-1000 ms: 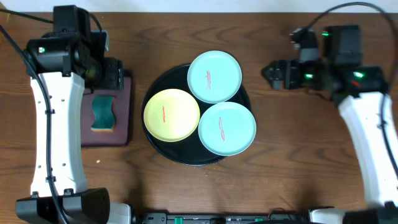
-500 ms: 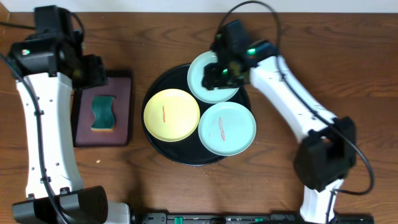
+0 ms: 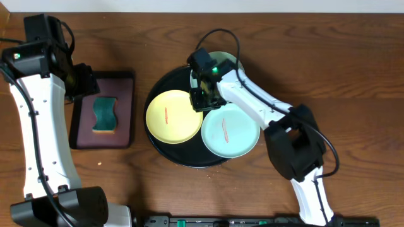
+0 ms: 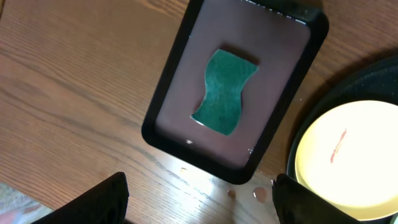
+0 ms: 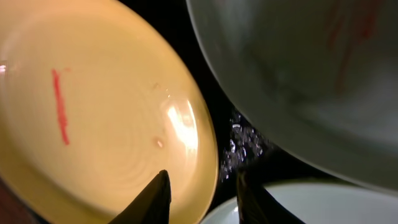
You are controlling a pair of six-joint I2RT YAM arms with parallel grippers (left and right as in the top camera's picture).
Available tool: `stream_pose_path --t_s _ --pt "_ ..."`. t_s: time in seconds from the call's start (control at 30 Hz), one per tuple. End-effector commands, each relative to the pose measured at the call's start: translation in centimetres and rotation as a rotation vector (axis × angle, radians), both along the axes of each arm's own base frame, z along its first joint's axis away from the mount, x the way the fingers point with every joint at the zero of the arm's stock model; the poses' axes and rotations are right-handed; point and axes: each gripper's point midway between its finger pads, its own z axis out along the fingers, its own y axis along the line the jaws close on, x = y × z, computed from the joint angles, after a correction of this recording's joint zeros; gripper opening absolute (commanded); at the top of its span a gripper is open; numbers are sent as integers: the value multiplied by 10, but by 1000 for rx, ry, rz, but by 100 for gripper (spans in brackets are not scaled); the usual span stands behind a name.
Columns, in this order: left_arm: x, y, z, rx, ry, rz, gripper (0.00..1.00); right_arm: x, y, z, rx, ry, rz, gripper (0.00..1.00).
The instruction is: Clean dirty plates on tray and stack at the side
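The left gripper lowers from high above the maroon tray onto the green sponge's narrow middle (image 3: 105, 115) (image 4: 222, 92) next, because the sponge is slimmer there than at its ends.
The round black tray (image 3: 183, 156) holds three plates, each with a red smear. The yellow plate (image 3: 173, 116) lies at the left and one mint plate (image 3: 230, 130) at the front right. My right arm mostly covers the other mint plate (image 3: 228, 60) at the back. My right gripper (image 3: 201, 101) is low where the plates meet. In the right wrist view, its jaws (image 5: 204, 177) straddle the yellow plate's (image 5: 93, 106) rim, narrowed, with gaps still showing. My left gripper (image 4: 199, 205) is wide open and holds nothing, high above the maroon tray.
A rectangular maroon tray (image 3: 123, 94) with a green sponge (image 3: 105, 115) lies left of the black tray. In the left wrist view, the sponge (image 4: 224, 93) sits mid-tray. A few drops (image 4: 258, 193) are on the wood beside it.
My right arm has swung from the table's right side over the tray and come down among the plates, its jaws narrowing. My left arm has drifted slightly left, still wide open.
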Motion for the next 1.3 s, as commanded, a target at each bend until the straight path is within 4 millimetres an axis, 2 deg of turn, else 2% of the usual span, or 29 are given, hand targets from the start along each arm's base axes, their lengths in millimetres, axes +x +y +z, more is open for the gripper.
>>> stream_pose_path --t_s 0.0,0.17,0.3,0.37,0.47,0.7,0.8,0.97,1.1,1.27 --pt "-1 5 -13 7 45 -8 75 2 5 -12 -54 -36 5 29" --pt "4 6 -19 9 53 -23 75 0 9 -33 -76 -26 12 22" --pt "7 7 -23 10 59 -30 75 1 10 -39 -83 -28 12 19" --pt "8 7 -26 8 69 -32 74 3 9 -39 -87 -34 9 15" --pt "10 8 -35 2 98 -41 73 5 6 -40 -102 -45 3 1" --pt "2 8 -73 -24 238 -106 66 7 4 -40 -116 -55 0 1" --pt "-4 13 -91 -53 269 -90 66 6 3 -41 -119 -53 5 1" --pt "1 -4 -126 -233 212 -184 66 6 3 -41 -120 -52 4 1" --pt "5 0 -150 -227 181 -196 66 6 3 -41 -120 -52 4 1" --pt "16 3 -167 -203 129 -201 66 6 3 -41 -117 -55 4 1"
